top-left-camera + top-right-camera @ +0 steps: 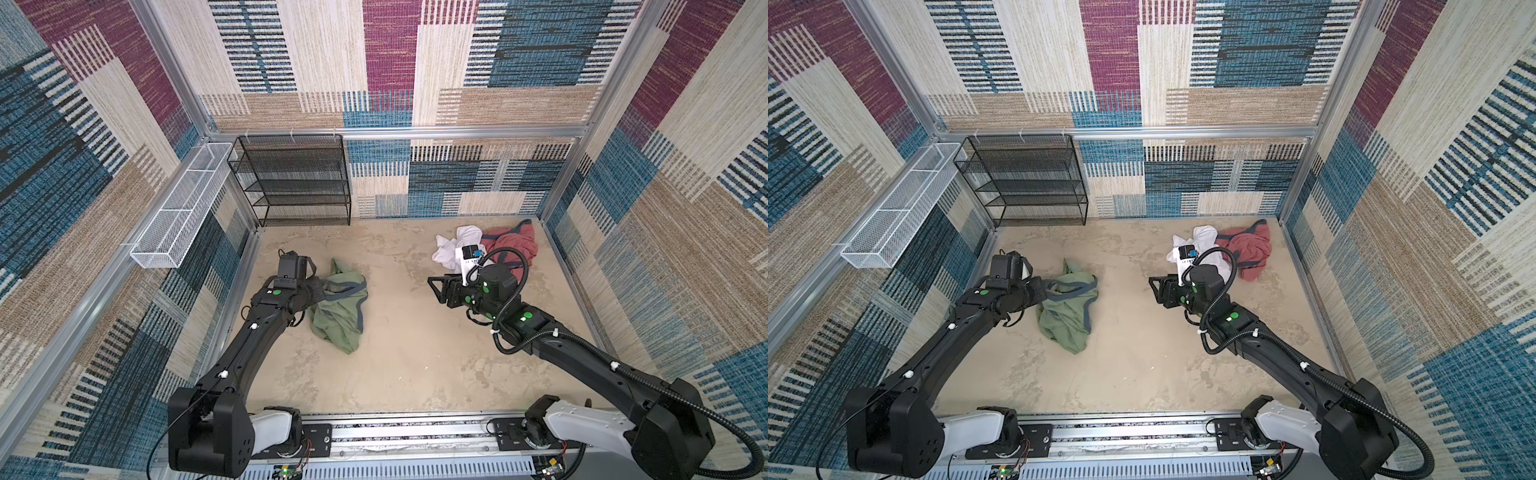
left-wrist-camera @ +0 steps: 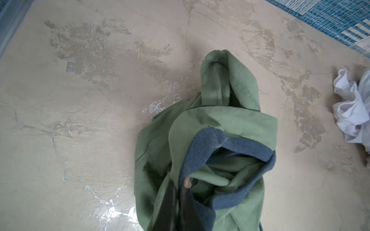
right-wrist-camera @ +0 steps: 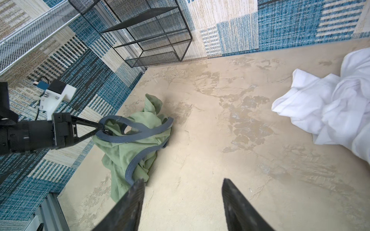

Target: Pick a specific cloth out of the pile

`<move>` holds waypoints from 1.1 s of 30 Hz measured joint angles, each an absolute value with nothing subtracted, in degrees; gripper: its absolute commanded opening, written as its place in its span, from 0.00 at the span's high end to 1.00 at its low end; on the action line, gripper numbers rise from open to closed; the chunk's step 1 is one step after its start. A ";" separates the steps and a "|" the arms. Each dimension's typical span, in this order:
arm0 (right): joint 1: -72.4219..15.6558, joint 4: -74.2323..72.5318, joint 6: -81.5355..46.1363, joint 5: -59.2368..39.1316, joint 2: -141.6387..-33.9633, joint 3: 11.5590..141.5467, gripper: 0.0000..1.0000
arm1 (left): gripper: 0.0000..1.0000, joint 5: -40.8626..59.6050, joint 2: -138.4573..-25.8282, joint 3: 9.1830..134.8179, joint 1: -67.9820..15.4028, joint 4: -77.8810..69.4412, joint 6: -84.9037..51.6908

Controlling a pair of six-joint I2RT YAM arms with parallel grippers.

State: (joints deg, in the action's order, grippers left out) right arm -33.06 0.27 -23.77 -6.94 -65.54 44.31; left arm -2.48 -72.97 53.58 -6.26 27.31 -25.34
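Observation:
My left gripper should next lower toward the crumpled olive-green cloth (image 1: 340, 310) (image 2: 215, 169) and release the grey-blue trim loop, as that cloth already lies well apart from the pile.
The cloth (image 1: 338, 318), olive-green with grey-blue trim bands, lies crumpled on the tan floor at left centre in both top views (image 1: 1067, 318). My left gripper (image 1: 325, 287) is shut on a loop of its grey-blue trim; the right wrist view shows the pinch (image 3: 99, 128), and the left wrist view shows the dark fingertips (image 2: 188, 183) buried in fabric. The pile (image 1: 513, 245) sits at the back right: a white cloth (image 1: 449, 249) beside a brick-red garment (image 1: 1250, 249). My right gripper (image 1: 433, 286) hovers open and holds nothing, in front of the pile, its jaws apart over bare floor (image 3: 183, 181).
A black mesh shelf (image 1: 297, 178) stands against the back wall at the left. A white wire basket (image 1: 183, 203) hangs on the left wall. Patterned walls close in three sides. An aluminium rail (image 1: 415, 432) carrying both arm bases runs along the front.

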 measured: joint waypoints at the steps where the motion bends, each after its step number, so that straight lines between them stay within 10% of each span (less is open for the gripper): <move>1: -33.23 0.14 -23.92 -6.94 -65.43 43.72 0.35 | 1.00 -2.17 -73.32 52.88 -5.52 26.63 -25.36; 21: -42.00 -0.80 -25.65 -2.35 -67.96 38.85 0.35 | 1.00 3.99 -85.73 47.53 0.32 16.97 -28.40; 33: -45.10 -1.58 -25.58 -1.45 -73.43 41.82 0.36 | 0.63 6.02 -75.72 47.03 0.62 19.62 -29.98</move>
State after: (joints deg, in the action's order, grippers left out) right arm -45.10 -1.58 -25.58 -1.45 -73.43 41.82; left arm 6.02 -75.72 47.03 0.62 19.62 -29.98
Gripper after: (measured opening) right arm 0.643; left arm 0.351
